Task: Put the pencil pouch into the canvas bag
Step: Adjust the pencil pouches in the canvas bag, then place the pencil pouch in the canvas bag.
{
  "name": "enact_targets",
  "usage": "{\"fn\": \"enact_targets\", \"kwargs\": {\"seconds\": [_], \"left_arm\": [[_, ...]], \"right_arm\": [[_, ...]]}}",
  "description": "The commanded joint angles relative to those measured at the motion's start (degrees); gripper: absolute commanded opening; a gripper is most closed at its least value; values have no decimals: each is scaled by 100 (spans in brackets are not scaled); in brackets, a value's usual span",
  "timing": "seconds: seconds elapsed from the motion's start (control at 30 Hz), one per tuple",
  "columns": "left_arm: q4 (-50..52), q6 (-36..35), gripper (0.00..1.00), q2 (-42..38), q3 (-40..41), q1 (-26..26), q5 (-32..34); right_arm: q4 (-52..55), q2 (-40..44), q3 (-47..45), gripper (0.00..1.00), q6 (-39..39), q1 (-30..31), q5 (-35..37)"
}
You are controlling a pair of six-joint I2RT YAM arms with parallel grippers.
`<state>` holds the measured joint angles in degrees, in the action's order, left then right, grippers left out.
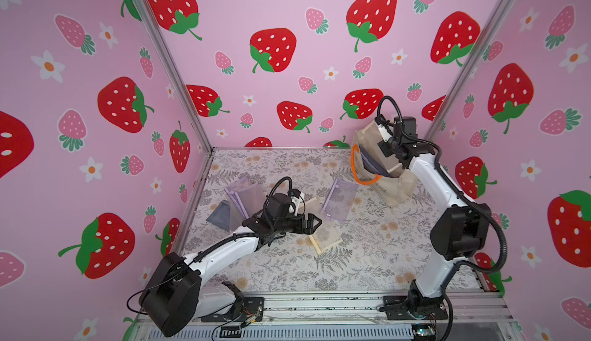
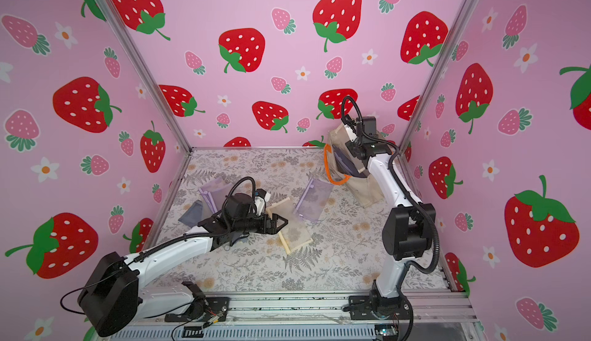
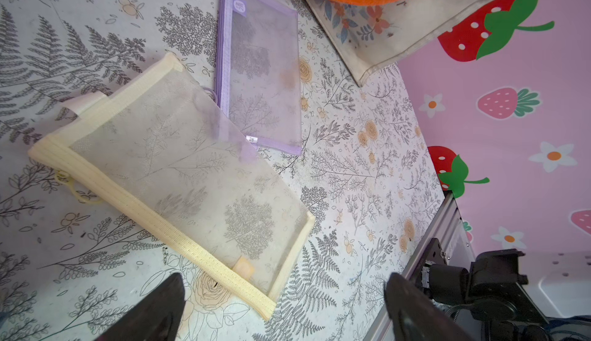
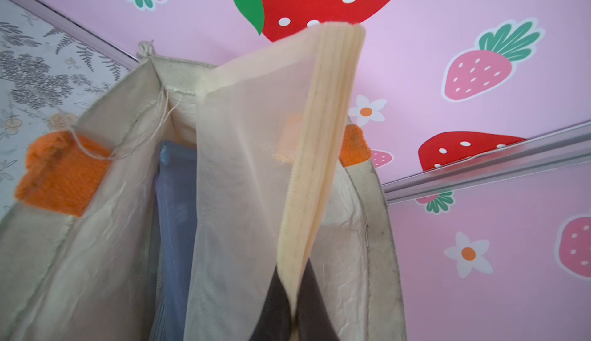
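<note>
My right gripper moves down into the bag's opening (image 1: 374,162) (image 4: 181,230), toward the blue-grey pouch, next and releases the cream pouch's cream edge there. That edge still stands above the bag's rim.
The canvas bag (image 1: 395,192) (image 2: 367,192), cream with orange handles (image 1: 354,166), stands at the back right with its mouth held up. My right gripper (image 4: 292,291) is shut on the cream edge band of a sheer cream pencil pouch (image 4: 256,163) (image 1: 367,136), which hangs in the bag's mouth between its walls (image 4: 96,227). A blue-grey pouch (image 4: 176,211) sits inside the bag beside it. My left gripper (image 1: 315,222) (image 3: 284,288) hovers open over the table's middle, empty, just above the corner of another cream pouch (image 3: 179,176) (image 1: 324,235).
A purple mesh pouch (image 1: 340,200) (image 3: 265,77) lies flat between the cream pouch and the bag. More purple and grey pouches (image 1: 236,203) lie piled at the table's left edge. Metal rails (image 1: 319,304) run along the front.
</note>
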<state>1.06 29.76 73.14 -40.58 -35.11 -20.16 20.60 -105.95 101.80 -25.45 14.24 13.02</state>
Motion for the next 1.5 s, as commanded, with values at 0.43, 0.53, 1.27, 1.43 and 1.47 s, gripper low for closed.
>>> {"fn": "enact_targets", "kwargs": {"seconds": [0.43,0.53,1.27,1.43,1.47], "left_arm": [[-273,-32,99,112,15,167,-203],[-279,-37,99,103,34,171,-208],[-297,28,99,130,113,202,-198],[-283,34,99,90,127,204,-190],[-274,33,99,90,122,203,-190]], "right_arm": [[-108,-549,-105,0,-770,360,1005],[-222,-429,-387,0,-790,328,1084],[472,-344,-258,29,540,187,-805],[736,-202,-44,39,816,119,-855],[779,-185,-16,39,851,106,-853]]}}
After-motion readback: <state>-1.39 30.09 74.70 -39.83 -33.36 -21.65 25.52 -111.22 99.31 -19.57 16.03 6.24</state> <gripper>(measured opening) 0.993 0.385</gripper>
